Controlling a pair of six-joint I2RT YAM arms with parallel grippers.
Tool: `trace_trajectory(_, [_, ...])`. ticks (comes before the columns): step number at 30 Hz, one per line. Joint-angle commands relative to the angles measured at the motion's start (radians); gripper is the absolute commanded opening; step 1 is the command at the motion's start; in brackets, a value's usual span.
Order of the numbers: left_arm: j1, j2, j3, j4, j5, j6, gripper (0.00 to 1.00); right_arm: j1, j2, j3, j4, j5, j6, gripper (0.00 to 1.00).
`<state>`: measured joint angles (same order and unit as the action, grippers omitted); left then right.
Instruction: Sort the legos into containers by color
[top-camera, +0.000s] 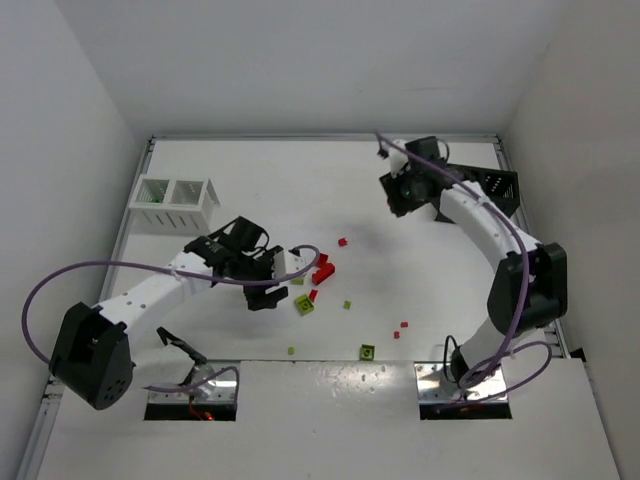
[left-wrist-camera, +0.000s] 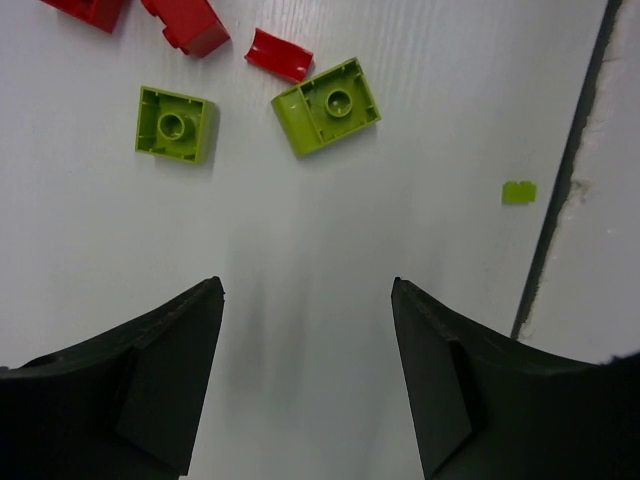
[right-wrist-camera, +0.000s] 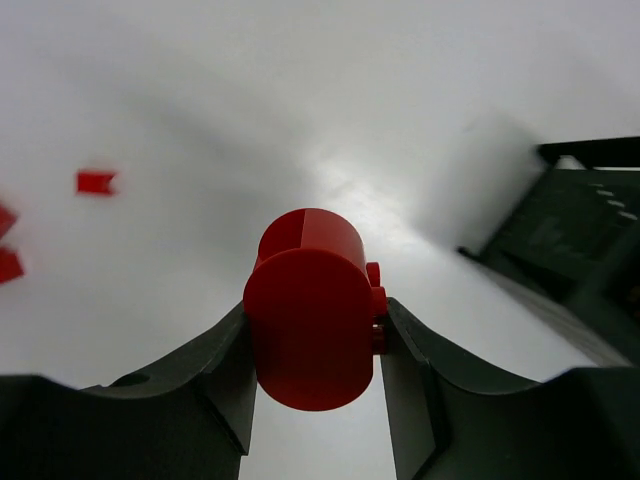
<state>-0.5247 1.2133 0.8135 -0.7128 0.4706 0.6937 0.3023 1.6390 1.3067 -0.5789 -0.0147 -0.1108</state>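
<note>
The yellow-green brick beside the red piece lies beyond the open fingers, so my left gripper will next lower onto it, rightward in the top view.
My right gripper (right-wrist-camera: 313, 312) is shut on a red rounded lego (right-wrist-camera: 310, 345) and holds it above the table, just left of the black bin (right-wrist-camera: 585, 235). From above, this gripper (top-camera: 402, 192) is at the back right beside the black bin (top-camera: 498, 188), which the arm partly hides. My left gripper (left-wrist-camera: 307, 292) is open and empty, low over bare table. Two yellow-green bricks (left-wrist-camera: 175, 123) (left-wrist-camera: 327, 105) and red pieces (left-wrist-camera: 280, 53) lie just beyond its fingertips. From above, the left gripper (top-camera: 266, 296) is next to a red cluster (top-camera: 322, 270) and a yellow-green brick (top-camera: 304, 305).
The white slatted bin (top-camera: 172, 200) stands at the back left. Small bits lie scattered: red ones (top-camera: 343, 241) (top-camera: 404, 324), a green brick (top-camera: 367, 351) near the front edge, and a tiny green bit (left-wrist-camera: 518, 192) by the table's dark seam (left-wrist-camera: 565, 180).
</note>
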Motion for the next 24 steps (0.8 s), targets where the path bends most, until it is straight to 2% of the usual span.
trace_trajectory(1, [-0.038,0.023,-0.02,0.1,-0.056,0.052,0.74,-0.128,0.021,0.133,-0.032,0.076,0.065,0.0])
trace_trajectory(4, [-0.086,0.055,-0.031,0.163,-0.113,0.043,0.71,-0.234,0.096,0.256,-0.071,0.087,0.085,0.0])
trace_trajectory(10, [-0.118,0.112,-0.031,0.251,-0.161,0.012,0.69,-0.354,0.26,0.448,-0.137,0.065,0.121,0.0])
trace_trajectory(17, [-0.139,0.156,-0.031,0.299,-0.184,0.003,0.69,-0.403,0.323,0.491,-0.157,0.054,0.146,0.0])
trace_trajectory(23, [-0.158,0.195,-0.02,0.299,-0.193,0.013,0.69,-0.422,0.357,0.5,-0.136,0.078,0.155,0.14])
trace_trajectory(24, [-0.158,0.204,-0.02,0.299,-0.193,0.026,0.69,-0.422,0.357,0.49,-0.122,0.078,0.155,0.2])
